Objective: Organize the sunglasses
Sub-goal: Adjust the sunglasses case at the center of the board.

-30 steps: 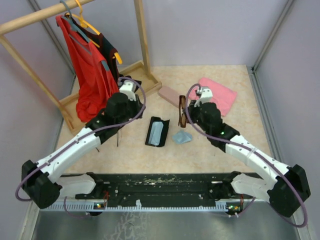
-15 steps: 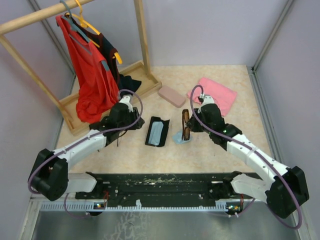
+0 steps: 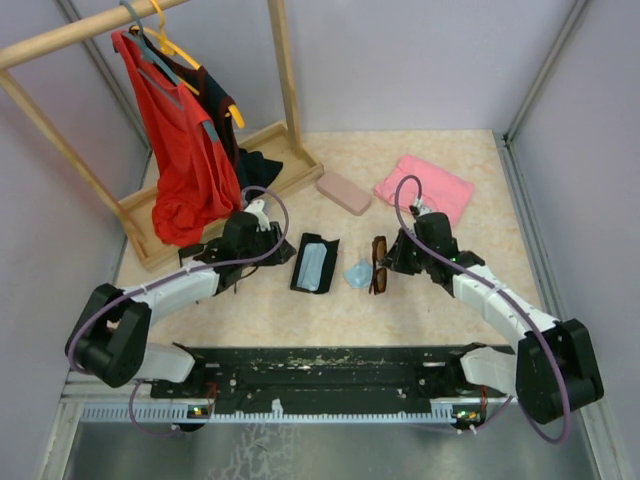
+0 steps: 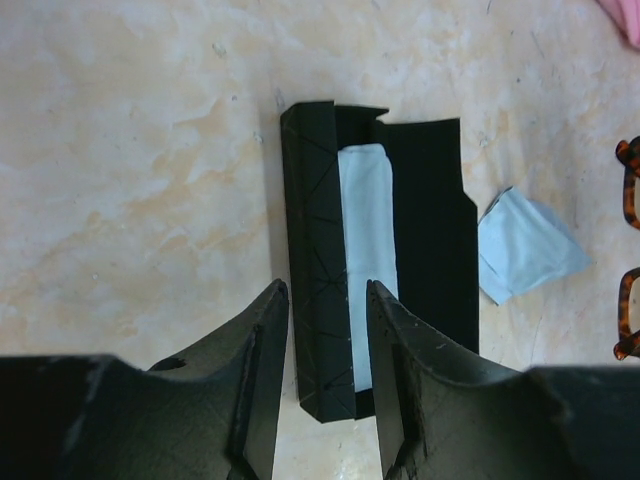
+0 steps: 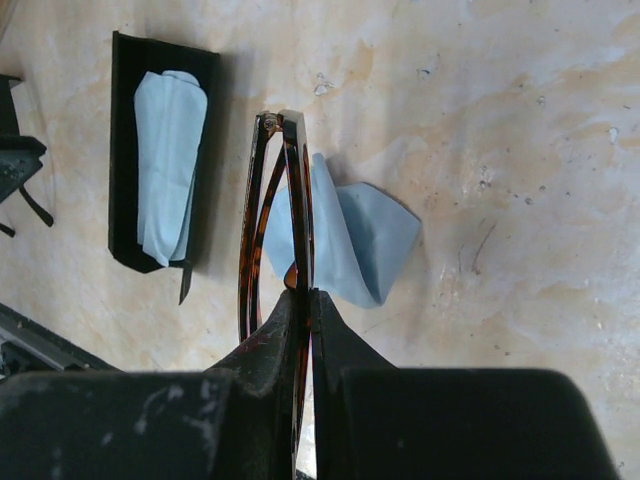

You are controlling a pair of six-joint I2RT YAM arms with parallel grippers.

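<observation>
My right gripper will next carry the tortoiseshell eyeglasses down and to the left in the top view and release them inside the black case point(image 3: 315, 262) point(image 5: 168, 165), which lies open on that side.
My right gripper point(image 3: 392, 262) is shut on the reddish-brown sunglasses point(image 3: 379, 264), folded and held on edge low over the table. In the right wrist view the fingertips point(image 5: 303, 292) pinch the frame point(image 5: 275, 200) over a light-blue cloth point(image 5: 360, 240). The black case point(image 3: 315, 262) lies open with a light-blue cloth inside. My left gripper point(image 3: 272, 250) is open and empty just left of it; its jaws frame the case's end point(image 4: 325, 400). The black sunglasses are not clearly visible; thin dark pieces show under the left arm point(image 3: 237, 278).
A pink oblong case point(image 3: 343, 192) and a pink cloth point(image 3: 425, 190) lie at the back. A wooden clothes rack point(image 3: 283, 90) with a red garment point(image 3: 185, 150) stands at the back left. The loose blue cloth point(image 3: 358, 273) lies between case and glasses.
My right gripper has carried the reddish-brown sunglasses from beside the pink case toward me and down, next to the blue cloth. My left gripper has moved nearer and lower beside the black case.
</observation>
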